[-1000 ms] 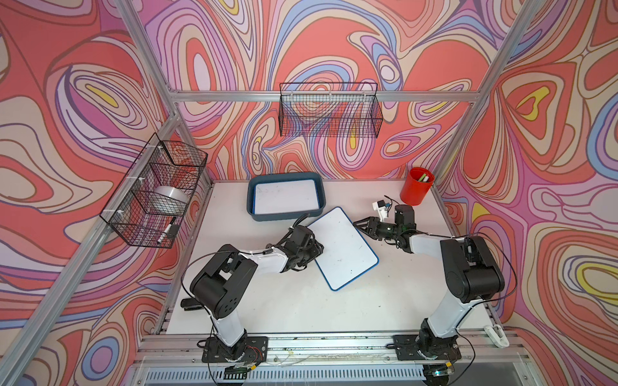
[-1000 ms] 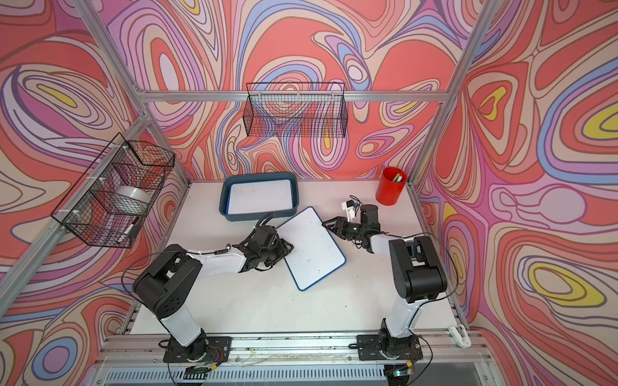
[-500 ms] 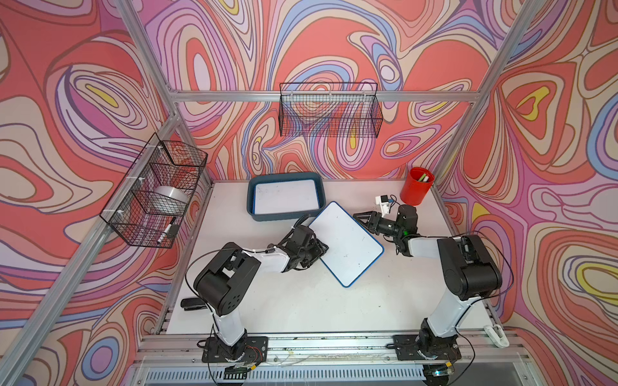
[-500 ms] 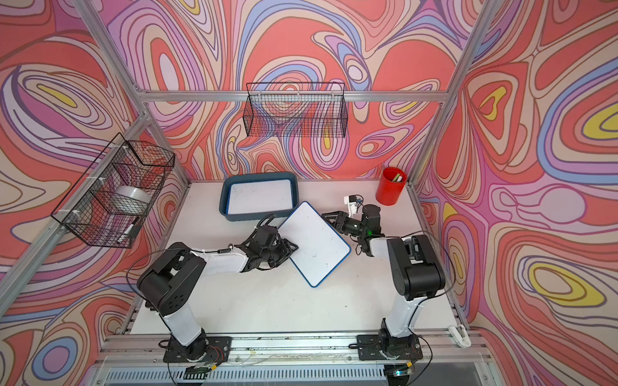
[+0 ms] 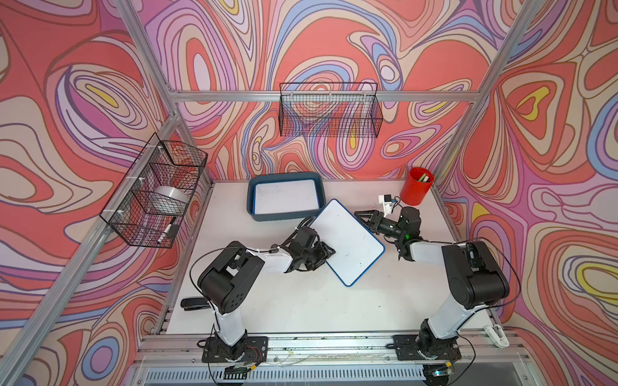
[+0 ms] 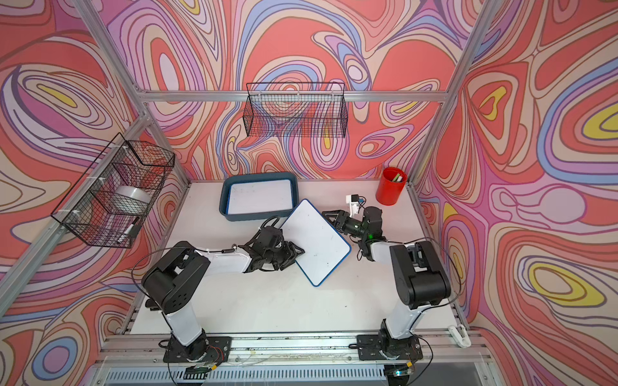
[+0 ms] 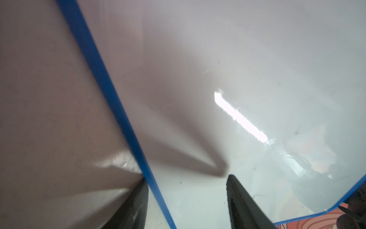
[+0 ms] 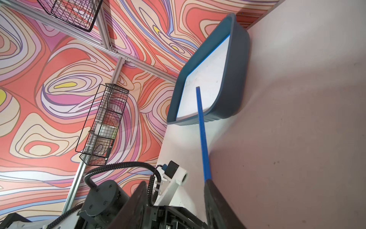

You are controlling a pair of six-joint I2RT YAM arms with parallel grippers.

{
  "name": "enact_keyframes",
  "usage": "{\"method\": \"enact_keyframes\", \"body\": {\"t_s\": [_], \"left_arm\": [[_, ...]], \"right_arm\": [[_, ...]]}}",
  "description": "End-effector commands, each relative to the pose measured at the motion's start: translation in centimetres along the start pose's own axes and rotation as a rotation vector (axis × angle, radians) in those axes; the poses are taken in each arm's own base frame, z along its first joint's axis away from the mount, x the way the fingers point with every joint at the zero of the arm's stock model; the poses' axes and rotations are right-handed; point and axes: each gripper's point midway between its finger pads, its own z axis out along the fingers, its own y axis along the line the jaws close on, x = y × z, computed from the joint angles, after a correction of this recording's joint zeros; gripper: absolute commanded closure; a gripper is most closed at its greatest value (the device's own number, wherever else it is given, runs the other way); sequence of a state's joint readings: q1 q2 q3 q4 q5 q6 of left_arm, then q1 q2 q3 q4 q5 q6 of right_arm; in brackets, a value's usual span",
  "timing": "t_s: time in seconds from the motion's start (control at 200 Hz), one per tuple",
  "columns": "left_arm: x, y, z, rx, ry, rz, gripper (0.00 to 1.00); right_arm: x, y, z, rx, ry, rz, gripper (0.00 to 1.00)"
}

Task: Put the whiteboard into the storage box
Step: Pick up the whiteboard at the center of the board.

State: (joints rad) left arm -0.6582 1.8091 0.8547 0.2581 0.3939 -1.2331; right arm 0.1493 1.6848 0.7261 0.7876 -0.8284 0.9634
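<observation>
The right gripper will move a little further in toward the whiteboard next, so that its open fingers are on both sides of the whiteboard's opposite blue edge (image 5: 352,215) (image 8: 206,168), because that edge still sits against one finger.
The blue-framed whiteboard (image 5: 351,240) (image 6: 316,240) hangs tilted over the middle of the table, its far corner at the front rim of the teal storage box (image 5: 284,219) (image 6: 257,217). My left gripper (image 5: 329,252) (image 6: 299,250) is part open on its left edge. In the left wrist view the whiteboard (image 7: 237,69) runs between the jaws of the left gripper (image 7: 187,178), one finger under, one on top. My right gripper (image 5: 363,217) (image 8: 175,182) is open, one finger against the whiteboard's blue edge (image 8: 202,128). Another whiteboard (image 5: 286,199) lies flat in the storage box (image 8: 235,79).
A red cup (image 5: 416,190) holding markers stands at the back right corner. Black wire baskets hang on the back wall (image 5: 329,113) and the left wall (image 5: 157,194). A small black object (image 5: 194,303) lies at the table's front left edge.
The whiteboard has lifted and shifted slightly back and to the right, turning a little, with the left gripper still on it. The right gripper's wrist has drawn back a little to the right.
</observation>
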Motion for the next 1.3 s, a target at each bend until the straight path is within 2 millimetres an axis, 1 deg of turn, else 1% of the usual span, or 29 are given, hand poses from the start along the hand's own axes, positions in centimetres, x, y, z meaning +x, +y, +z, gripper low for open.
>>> {"method": "enact_keyframes", "body": {"t_s": [0.0,0.095,0.326,0.421,0.546,0.616,0.721,0.811,0.912,0.992,1.042,1.117,1.167,1.297], "left_arm": [[3.1,-1.1,2.6,0.057,0.105,0.058,0.41],[3.1,-1.1,2.8,0.058,0.109,0.058,0.41],[3.0,-1.2,2.7,0.061,0.102,0.061,0.40],[3.0,-1.2,2.8,0.061,0.104,0.061,0.40],[2.8,-1.0,2.6,0.060,0.101,0.060,0.40],[2.4,-0.8,2.3,0.055,0.092,0.060,0.40],[1.8,-0.4,1.6,0.043,0.070,0.066,0.40],[1.4,-0.1,1.1,0.027,0.057,0.074,0.40],[1.1,0.3,0.9,0.019,0.052,0.075,0.40],[0.8,0.6,0.6,0.016,0.049,0.071,0.40],[0.5,0.8,0.3,0.015,0.042,0.071,0.40],[-0.2,1.3,-0.6,0.005,0.019,0.073,0.40],[-0.8,1.5,-1.5,-0.002,-0.002,0.080,0.40],[-2.5,1.8,-4.5,-0.035,-0.075,0.121,0.40]], "right_arm": [[11.7,-2.5,0.3,0.101,0.342,0.317,0.52],[11.5,-2.0,0.6,0.091,0.325,0.317,0.52],[10.9,-2.3,0.7,0.092,0.260,0.343,0.52],[10.8,-2.0,0.9,0.088,0.266,0.331,0.52],[10.8,-2.3,0.7,0.158,0.303,0.285,0.53],[11.0,-2.8,0.3,0.233,0.338,0.251,0.54],[11.0,-2.7,-0.2,0.302,0.404,0.201,0.59],[11.2,-2.3,-0.3,0.319,0.470,0.173,0.63],[11.2,-2.0,-0.5,0.334,0.516,0.145,0.72],[11.1,-1.7,-0.7,0.346,0.541,0.126,0.84],[10.8,-1.4,-0.7,0.347,0.547,0.112,0.88],[10.4,-0.8,-0.8,0.337,0.551,0.087,0.96],[10.1,-0.3,-0.9,0.333,0.549,0.077,1.00],[9.1,1.1,-1.0,0.293,0.532,0.063,1.00]]}}
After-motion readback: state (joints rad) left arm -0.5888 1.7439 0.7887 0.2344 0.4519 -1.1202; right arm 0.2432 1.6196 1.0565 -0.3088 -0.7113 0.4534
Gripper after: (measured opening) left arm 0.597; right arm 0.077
